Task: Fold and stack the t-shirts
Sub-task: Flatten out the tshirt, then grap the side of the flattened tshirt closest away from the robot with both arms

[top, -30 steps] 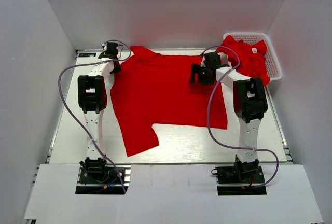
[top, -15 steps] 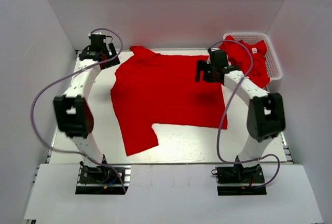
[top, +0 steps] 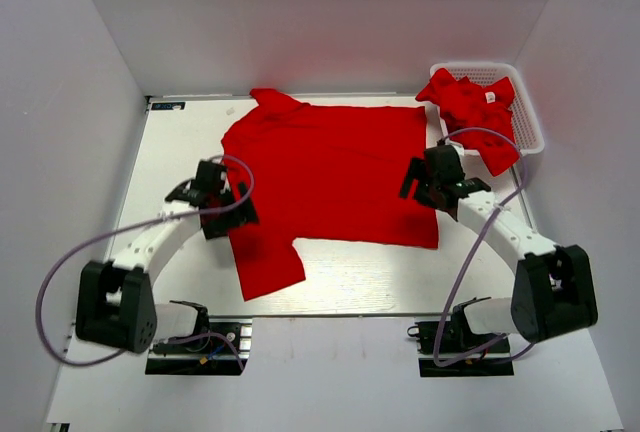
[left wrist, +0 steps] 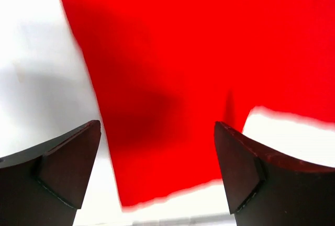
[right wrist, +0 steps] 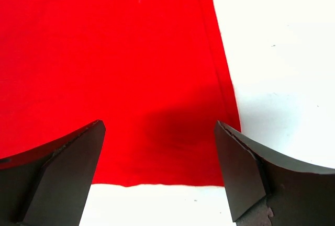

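The hem of the near sleeve is closer to the base than my open fingers, so my left gripper will move back and down onto the outer end of the sleeve next.
One red t-shirt [top: 325, 177] lies spread flat across the middle of the table, with one sleeve pointing toward the near edge. My left gripper [top: 236, 214] hovers open over that near left sleeve [left wrist: 157, 79], holding nothing. Over the shirt's near right corner [right wrist: 172, 132] my right gripper [top: 414, 180] hangs open and empty. Both wrist views show dark fingers [left wrist: 68, 168] [right wrist: 246, 179] wide apart above the red cloth. More red t-shirts [top: 470, 107] sit heaped in the basket at the far right.
The white lattice basket [top: 530, 117] stands at the far right corner, with red cloth spilling over its near rim. White walls close in the table on three sides. Bare white tabletop [top: 350, 277] shows near the arms' bases.
Both arms have pulled back from the shirt's far edge toward its near side. The left gripper opened and let go of the far left part of the shirt.
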Robot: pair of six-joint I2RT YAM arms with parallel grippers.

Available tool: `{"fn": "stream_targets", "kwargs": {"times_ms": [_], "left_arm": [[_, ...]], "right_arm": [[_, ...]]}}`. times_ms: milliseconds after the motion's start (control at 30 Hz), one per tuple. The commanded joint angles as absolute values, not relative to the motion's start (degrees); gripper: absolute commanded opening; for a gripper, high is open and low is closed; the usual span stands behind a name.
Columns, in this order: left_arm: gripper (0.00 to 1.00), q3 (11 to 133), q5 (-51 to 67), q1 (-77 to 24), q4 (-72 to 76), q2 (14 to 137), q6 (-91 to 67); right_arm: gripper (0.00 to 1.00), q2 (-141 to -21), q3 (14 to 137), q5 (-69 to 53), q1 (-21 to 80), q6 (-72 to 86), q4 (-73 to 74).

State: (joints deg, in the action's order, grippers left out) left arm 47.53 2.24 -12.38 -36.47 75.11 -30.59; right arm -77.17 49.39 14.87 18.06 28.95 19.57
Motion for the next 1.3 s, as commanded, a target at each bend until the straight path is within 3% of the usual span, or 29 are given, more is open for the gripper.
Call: {"fn": "stream_targets", "kwargs": {"times_ms": [0, 167, 467, 733, 867, 900, 1000, 1167, 1267], "left_arm": [[0.99, 41.7, 7.3, -14.9, -43.8, 66.4, -35.4], [0.99, 39.1, 6.5, -18.7, -53.8, 61.5, -39.3], [0.98, 33.3, 6.2, -24.1, -50.1, 65.9, -42.6], [0.78, 30.7, 6.2, -29.1, -44.7, 71.8, -44.8], [0.57, 30.1, 4.9, -30.5, -46.0, 72.9, -46.0], [0.48, 30.1, 4.1, -31.0, -47.0, 72.9, -46.0], [0.39, 31.4, 1.8, -31.7, -47.6, 72.9, -46.0], [0.03, 33.3, -0.6, -32.3, -47.6, 75.0, -46.5], [0.0, 35.0, -1.9, -32.8, -48.2, 75.5, -46.5]], "right_arm": [[0.9, -73.0, 48.3, 16.6, 18.0, 30.8, 17.0], [0.9, -71.5, 48.5, 19.8, 17.8, 29.4, 17.7], [0.9, -71.0, 46.7, 24.2, 17.6, 29.6, 18.4], [0.9, -73.0, 46.8, 22.6, 17.5, 28.6, 18.0], [0.9, -73.6, 46.8, 21.4, 17.3, 28.5, 17.7], [0.9, -73.4, 46.8, 21.3, 17.5, 28.6, 17.7], [0.9, -73.6, 46.6, 21.1, 17.3, 28.7, 17.2], [0.9, -73.0, 45.7, 20.3, 17.4, 28.6, 17.4], [0.9, -72.2, 44.5, 19.2, 17.3, 28.7, 18.0]]}}
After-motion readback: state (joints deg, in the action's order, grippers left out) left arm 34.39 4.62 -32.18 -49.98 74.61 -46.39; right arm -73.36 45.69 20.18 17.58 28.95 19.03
